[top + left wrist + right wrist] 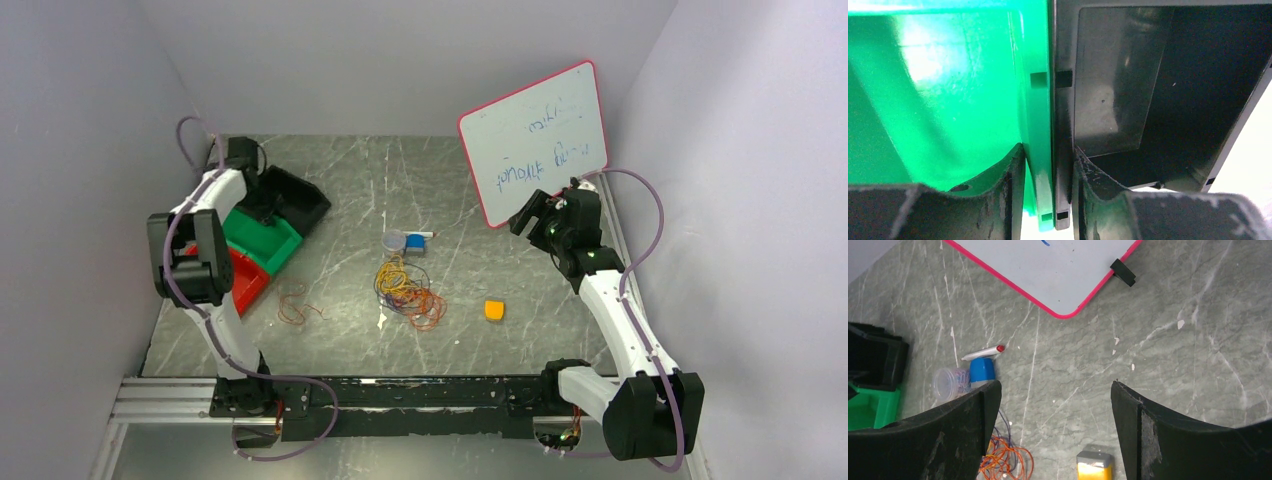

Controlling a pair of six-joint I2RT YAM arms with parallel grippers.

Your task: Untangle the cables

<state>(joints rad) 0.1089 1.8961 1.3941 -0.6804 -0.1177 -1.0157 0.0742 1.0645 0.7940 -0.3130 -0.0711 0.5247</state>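
I should next slide the bins by their adjoining sides across the table toward the clear cup with my left gripper, and then let go.
A tangle of orange, yellow and dark purple cables (408,288) lies loose in the middle of the table; its edge also shows in the right wrist view (1007,460). A separate thin orange-brown cable (293,303) lies to its left. My left gripper (266,207) is far from the cables, at the bins. In the left wrist view it (1049,150) is closed on the adjoining walls of the green bin (948,90) and the black bin (1158,85). My right gripper (528,215) hangs open and empty above the table near the whiteboard, and its wrist view (1055,390) shows bare table between the fingers.
A red bin (245,282), the green bin (262,240) and the black bin (300,200) stand at the left. A pink-framed whiteboard (535,140) leans at the back right. A clear cup (395,240), a blue object (415,243) and an orange block (494,310) lie near the tangle.
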